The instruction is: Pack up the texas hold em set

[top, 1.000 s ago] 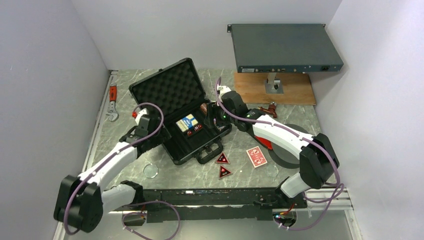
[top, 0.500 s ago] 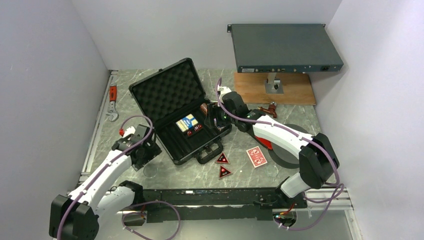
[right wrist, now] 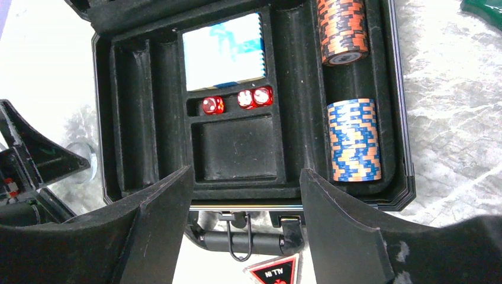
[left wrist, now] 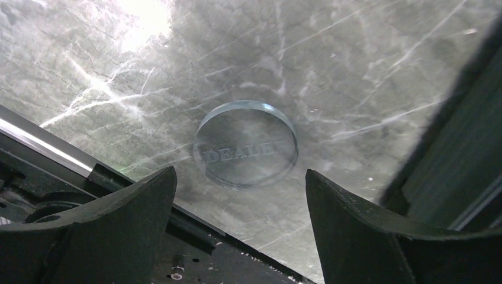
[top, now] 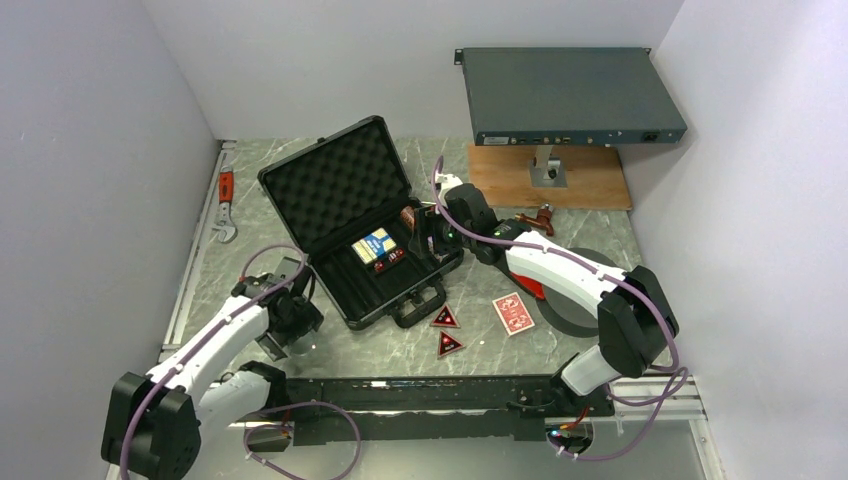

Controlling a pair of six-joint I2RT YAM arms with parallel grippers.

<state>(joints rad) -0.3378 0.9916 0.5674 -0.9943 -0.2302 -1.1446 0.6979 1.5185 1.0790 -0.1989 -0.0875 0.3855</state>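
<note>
The clear DEALER disc [top: 303,345] [left wrist: 246,145] still lies on the tabletop outside the briefcase. My left gripper lowers onto it next and closes its fingers across the disc's rim.
The black briefcase [top: 345,300] lies open, its egg-crate foam lid [top: 335,185] tilted back. Its tray holds a blue card deck [right wrist: 224,52], red dice [right wrist: 213,105] and two chip rolls [right wrist: 354,139]. My right gripper [right wrist: 245,170] hangs open over the tray's front edge, above the handle [right wrist: 248,241]. On the table by the case lie two red-black triangular tokens [top: 445,318] and a red card deck [top: 513,312]. My left gripper [left wrist: 240,171] stands open just above a clear disc marked DEALER [left wrist: 245,144], left of the case, and holds nothing.
A grey rack-mount box [top: 570,95] stands on a wooden board [top: 550,175] at the back right. A black round disc [top: 585,300] lies under the right arm. A wrench [top: 225,205] lies along the left wall. A black rail [top: 420,390] runs along the near edge.
My left arm has drawn back from the case's left side toward the near left and now hangs over the clear disc, jaws wider. The right arm has stayed put.
</note>
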